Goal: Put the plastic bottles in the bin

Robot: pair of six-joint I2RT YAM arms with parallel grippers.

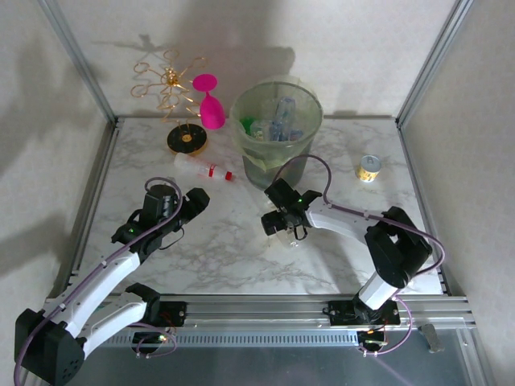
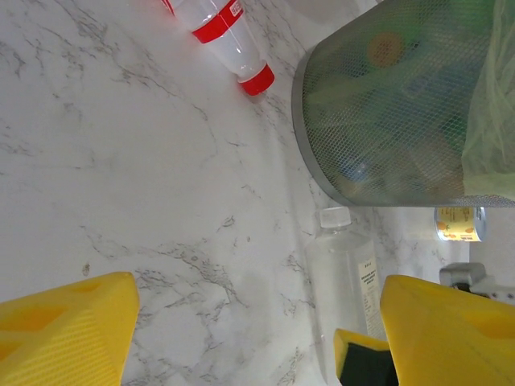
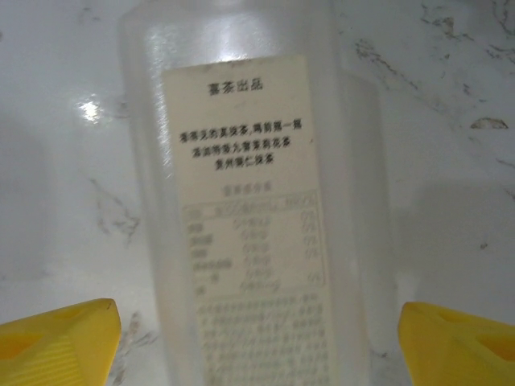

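To get around the labelled body of the clear bottle, my right gripper needs to move down first, then close, since its open fingers already straddle both sides.
A clear plastic bottle [image 3: 249, 201] with a white printed label lies on the marble table, its white cap [image 2: 335, 216] pointing at the bin [image 1: 278, 129]. My right gripper [image 1: 282, 227] is open just above it, one yellow finger [image 3: 56, 342] on each side of its body with small gaps. A second bottle [image 1: 205, 167] with a red label and red cap lies left of the bin. My left gripper [image 1: 189, 205] hovers open over bare table with nothing between its fingers [image 2: 64, 330]. The bin, lined with a pale green bag, holds several bottles.
A pink goblet [image 1: 211, 104] and a gold wire stand on a black base [image 1: 187, 141] stand at the back left. A small yellow-labelled can [image 1: 368, 167] sits at the right. Metal frame posts and rails edge the table.
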